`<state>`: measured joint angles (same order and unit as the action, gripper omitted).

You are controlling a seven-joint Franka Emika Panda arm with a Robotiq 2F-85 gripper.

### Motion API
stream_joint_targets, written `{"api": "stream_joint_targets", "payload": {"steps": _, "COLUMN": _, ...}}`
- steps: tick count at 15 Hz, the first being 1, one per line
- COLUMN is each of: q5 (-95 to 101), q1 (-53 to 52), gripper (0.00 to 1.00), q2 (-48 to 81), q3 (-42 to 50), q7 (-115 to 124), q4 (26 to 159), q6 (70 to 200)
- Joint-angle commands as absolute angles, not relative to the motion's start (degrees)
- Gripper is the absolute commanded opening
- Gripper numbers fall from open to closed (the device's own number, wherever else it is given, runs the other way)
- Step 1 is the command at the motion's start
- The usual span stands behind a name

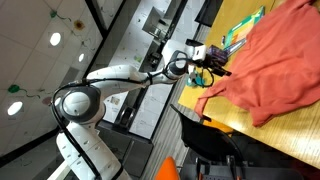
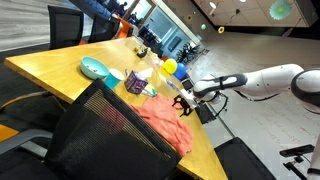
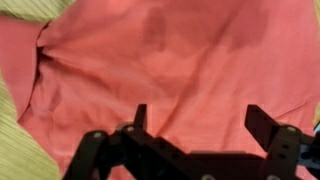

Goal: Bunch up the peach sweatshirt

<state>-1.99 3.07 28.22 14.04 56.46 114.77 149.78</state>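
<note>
The robot will next reach its gripper outward and lower the open fingers to pinch a fold of the sweatshirt's middle (image 1: 252, 73), which lies outward and below with cloth all around.
The peach sweatshirt (image 1: 275, 60) is a large salmon-orange garment spread on the wooden table (image 1: 240, 115). It also shows in an exterior view (image 2: 160, 122) partly behind a black mesh chair back, and it fills the wrist view (image 3: 180, 60). My gripper (image 1: 214, 62) hovers at the sweatshirt's edge near the table side; it also shows in an exterior view (image 2: 186, 100). In the wrist view the gripper (image 3: 200, 125) is open, its two black fingers spread wide well above the fabric with nothing between them.
A green-and-yellow booklet (image 1: 243, 27) lies beside the sweatshirt. A teal bowl (image 2: 95, 68), a purple packet (image 2: 137, 82) and a yellow balloon (image 2: 170, 66) sit on the table. A black mesh chair (image 2: 100, 135) stands at its side.
</note>
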Motion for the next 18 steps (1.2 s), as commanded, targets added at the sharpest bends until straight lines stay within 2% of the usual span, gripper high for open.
{"api": "stream_joint_targets", "payload": {"steps": 1, "q5": -6.7, "q1": 6.1, "gripper": 1.00, "q2": 32.6, "q3": 13.4, "q7": 55.6, "q4": 108.2, "q6": 145.2}}
{"api": "stream_joint_targets", "payload": {"steps": 10, "q5": -17.9, "q1": 13.0, "gripper": 1.00, "q2": 43.9, "q3": 10.1, "q7": 55.2, "q4": 96.7, "q6": 144.6}}
{"api": "stream_joint_targets", "payload": {"steps": 18, "q5": -20.1, "q1": 12.5, "gripper": 1.00, "q2": 51.9, "q3": 9.9, "q7": 56.9, "q4": 91.9, "q6": 145.8}}
